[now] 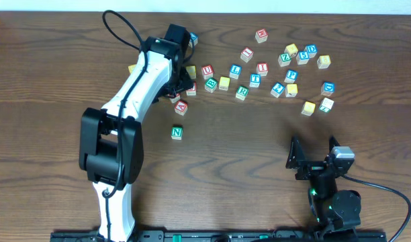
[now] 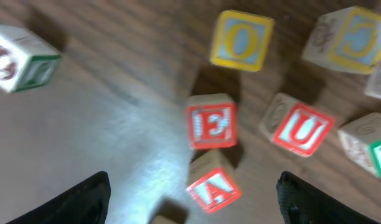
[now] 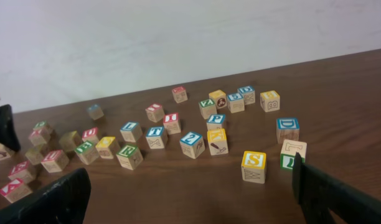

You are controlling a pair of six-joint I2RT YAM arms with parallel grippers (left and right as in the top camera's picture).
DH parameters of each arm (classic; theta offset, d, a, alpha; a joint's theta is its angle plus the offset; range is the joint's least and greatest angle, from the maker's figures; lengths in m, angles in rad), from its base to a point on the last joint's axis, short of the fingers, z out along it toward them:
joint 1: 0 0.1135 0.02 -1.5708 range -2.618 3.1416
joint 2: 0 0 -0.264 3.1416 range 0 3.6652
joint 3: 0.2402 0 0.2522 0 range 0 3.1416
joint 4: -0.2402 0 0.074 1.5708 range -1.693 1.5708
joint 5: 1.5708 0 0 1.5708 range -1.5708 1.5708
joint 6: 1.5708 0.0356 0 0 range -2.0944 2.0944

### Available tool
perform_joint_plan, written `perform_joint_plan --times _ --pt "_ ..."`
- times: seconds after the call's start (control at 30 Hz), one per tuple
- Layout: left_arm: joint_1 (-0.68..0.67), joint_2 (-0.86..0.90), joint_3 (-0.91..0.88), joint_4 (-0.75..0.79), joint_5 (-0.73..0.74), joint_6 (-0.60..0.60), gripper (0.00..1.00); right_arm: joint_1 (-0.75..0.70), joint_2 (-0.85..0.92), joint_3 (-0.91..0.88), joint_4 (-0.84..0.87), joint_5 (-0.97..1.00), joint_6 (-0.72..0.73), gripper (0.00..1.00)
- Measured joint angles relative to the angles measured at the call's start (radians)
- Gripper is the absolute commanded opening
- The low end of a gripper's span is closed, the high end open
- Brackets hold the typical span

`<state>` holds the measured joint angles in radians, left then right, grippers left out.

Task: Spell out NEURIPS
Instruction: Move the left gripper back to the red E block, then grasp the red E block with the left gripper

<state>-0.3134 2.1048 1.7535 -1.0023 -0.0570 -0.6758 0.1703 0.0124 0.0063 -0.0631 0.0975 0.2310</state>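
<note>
The letter E follows the green N that already stands apart, so the robot should bring its left gripper down past the red A block and close on the red E block (image 2: pixel 210 123).
A green N block (image 1: pixel 177 133) stands alone on the table, in front of the scattered letter blocks. My left gripper (image 1: pixel 180 89) hangs open over the left end of the scatter. In the left wrist view its open fingers (image 2: pixel 193 208) straddle a red A block (image 2: pixel 213 188), with a red E block (image 2: pixel 210 123) just beyond and a red U block (image 2: pixel 302 129) to the right. The U (image 1: pixel 207 70), green R (image 1: pixel 242 93), blue P (image 1: pixel 291 76), red I (image 1: pixel 262 68) and yellow S (image 1: pixel 308 107) lie in the scatter. My right gripper (image 1: pixel 313 160) is open and empty, low at the front right.
Other letter blocks lie across the back of the table, among them a yellow O (image 2: pixel 241 41), blue L (image 1: pixel 235 70), blue T (image 1: pixel 255 79) and blue D (image 3: pixel 287 127). The S (image 3: pixel 254 163) is the block nearest my right gripper (image 3: pixel 190 202).
</note>
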Motion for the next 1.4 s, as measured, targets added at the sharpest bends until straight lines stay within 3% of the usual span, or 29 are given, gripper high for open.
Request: perform_joint_plan --times 1.4 --pt "0.029 0.092 -0.005 0.084 0.025 0.003 0.84 0.0 0.0 0.0 0.0 0.0 0.0 0.99"
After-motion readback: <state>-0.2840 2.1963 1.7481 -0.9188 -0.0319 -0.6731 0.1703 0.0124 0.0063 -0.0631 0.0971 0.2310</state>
